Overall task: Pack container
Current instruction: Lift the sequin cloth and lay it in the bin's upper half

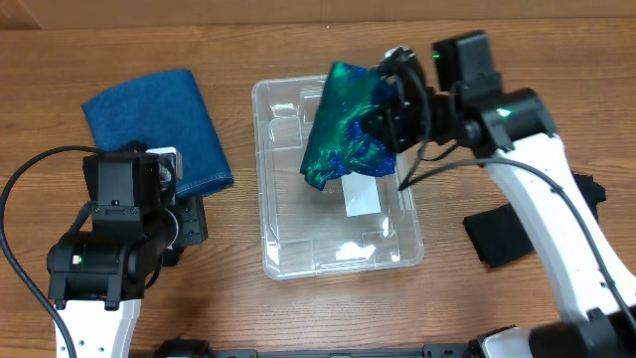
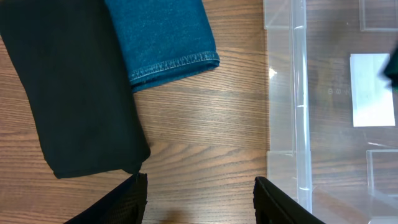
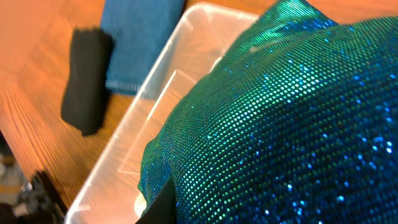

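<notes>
My right gripper is holding the sequined cloth above the container's empty bottom. Next it should lower the cloth into the container, toward the middle.
The clear plastic container [image 1: 281,239] sits mid-table with a white label [image 1: 360,196] on its bottom. My right gripper [image 1: 390,99] is shut on a green-blue sequined cloth [image 1: 343,124] and holds it hanging over the container's far right part. The cloth fills the right wrist view [image 3: 286,124], with the container's rim [image 3: 124,134] below it. My left gripper [image 2: 200,199] is open and empty over bare table, just left of the container's wall [image 2: 292,112].
Folded blue denim [image 1: 159,124] lies at the far left, also in the left wrist view [image 2: 165,37]. A black folded cloth [image 2: 68,93] lies beside it. Another black cloth [image 1: 512,234] lies right of the container.
</notes>
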